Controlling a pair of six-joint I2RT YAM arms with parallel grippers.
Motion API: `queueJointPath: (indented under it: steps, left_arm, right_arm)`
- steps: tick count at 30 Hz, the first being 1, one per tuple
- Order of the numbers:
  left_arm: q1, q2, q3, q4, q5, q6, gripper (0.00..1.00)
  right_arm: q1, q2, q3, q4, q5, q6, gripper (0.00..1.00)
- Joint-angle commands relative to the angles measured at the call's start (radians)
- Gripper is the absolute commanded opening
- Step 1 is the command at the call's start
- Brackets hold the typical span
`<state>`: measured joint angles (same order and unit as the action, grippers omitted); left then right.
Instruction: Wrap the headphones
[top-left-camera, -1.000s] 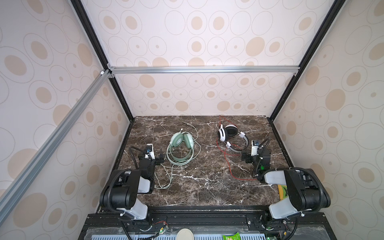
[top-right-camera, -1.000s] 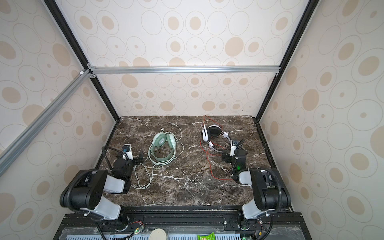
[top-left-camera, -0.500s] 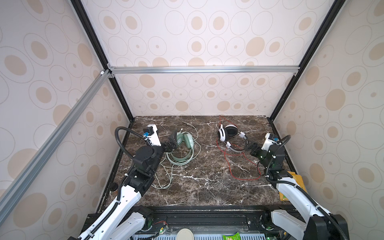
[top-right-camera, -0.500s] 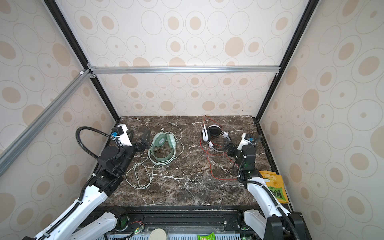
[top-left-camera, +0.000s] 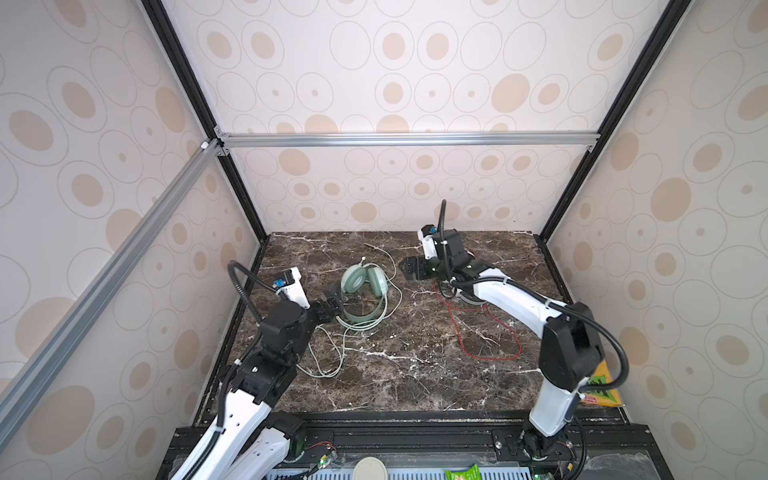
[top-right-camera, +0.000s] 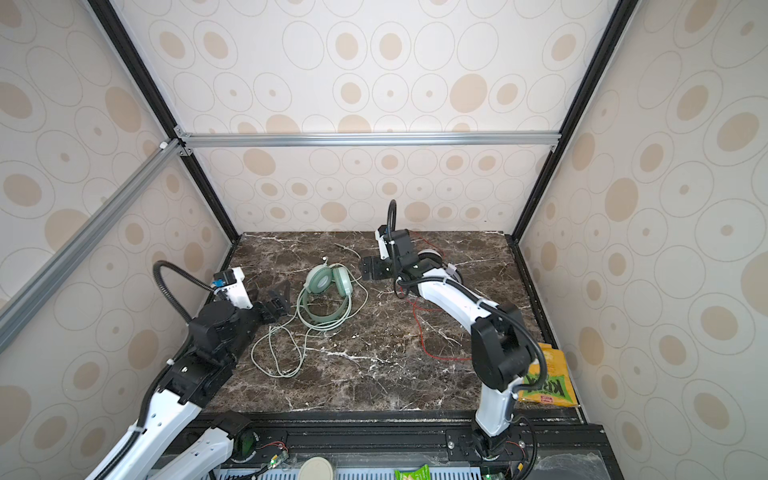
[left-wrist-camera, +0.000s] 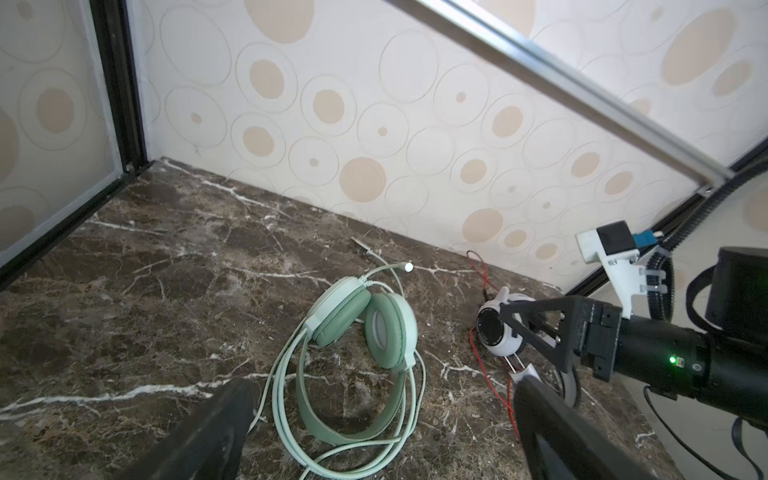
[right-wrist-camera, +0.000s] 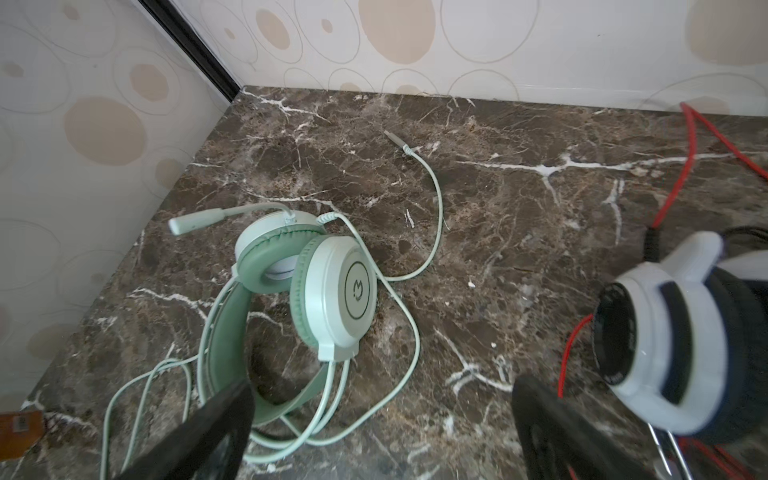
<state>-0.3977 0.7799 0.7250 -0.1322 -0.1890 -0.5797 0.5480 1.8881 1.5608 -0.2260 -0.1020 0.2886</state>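
Observation:
The right gripper moves down and across to the mint-green headphones next, its open fingers astride the ear cup with the logo (top-left-camera: 377, 281) (right-wrist-camera: 339, 291), because that cup stands on edge nearest it.
The mint-green headphones (top-left-camera: 363, 291) (top-right-camera: 328, 297) lie left of the middle of the marble table (top-left-camera: 415, 374). Their pale green cable (top-left-camera: 328, 357) (top-right-camera: 278, 353) trails in loops toward the front. My left gripper (top-left-camera: 332, 303) (top-right-camera: 280, 301) is open, just left of the headband; in the left wrist view the headband (left-wrist-camera: 332, 428) lies between its fingers. The white-and-black headphones (top-right-camera: 430, 254) (left-wrist-camera: 498, 332) (right-wrist-camera: 673, 349) are partly hidden under my right arm, with their red cable (top-left-camera: 490, 332) spread toward the front. My right gripper (top-left-camera: 409, 268) (top-right-camera: 368, 268) hangs open and empty between the two headsets.
The green cable's plug (right-wrist-camera: 397, 141) lies near the back wall. A yellow-green snack bag (top-left-camera: 602, 386) (top-right-camera: 548, 382) sits at the front right corner beside the right arm's base. Patterned walls close in three sides, and a black rail (top-left-camera: 415, 436) runs along the front.
Both arms have unfolded from the front. The left gripper has come up to the mint headset's band; the right gripper has swung over the white headset toward the middle. Both stayed open.

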Motion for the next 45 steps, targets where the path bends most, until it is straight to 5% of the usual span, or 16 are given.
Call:
queueJointPath:
  steps: [1, 3, 7, 13, 18, 26, 31, 37, 45]
  left_arm:
    - [0.014, 0.169, 0.028, 0.043, -0.047, -0.027, 0.98]
    - [0.054, 0.24, 0.02, 0.114, -0.023, -0.045, 0.98]
    - [0.186, 0.35, -0.036, 0.283, 0.206, -0.161, 0.98]
    - [0.215, 0.407, -0.048, 0.392, 0.337, -0.14, 0.98]
    - [0.226, 0.325, -0.194, 0.558, 0.337, -0.156, 0.98]
    - [0.226, 0.116, -0.295, 0.436, 0.288, -0.188, 0.98]
    - [0.223, 0.038, -0.276, 0.306, 0.247, -0.187, 0.98]
    - [0.223, 0.028, -0.271, 0.221, 0.281, -0.237, 0.98]
    - [0.156, -0.009, -0.239, 0.086, 0.229, -0.269, 0.98]
  right_arm:
    - [0.013, 0.147, 0.199, -0.204, 0.01, -0.066, 0.99]
    - [0.02, 0.222, 0.294, -0.262, 0.006, -0.08, 0.99]
    - [0.029, 0.282, 0.341, -0.259, -0.038, -0.092, 1.0]
    - [0.06, 0.331, 0.407, -0.247, -0.156, -0.114, 0.99]
    - [0.1, 0.423, 0.519, -0.277, -0.142, -0.063, 0.99]
    - [0.166, 0.606, 0.766, -0.404, 0.014, 0.008, 0.92]
    - [0.181, 0.614, 0.785, -0.415, 0.141, 0.043, 0.89]
    - [0.18, 0.595, 0.761, -0.408, 0.208, 0.047, 0.58]
    - [0.181, 0.351, 0.466, -0.235, 0.289, 0.04, 0.34]
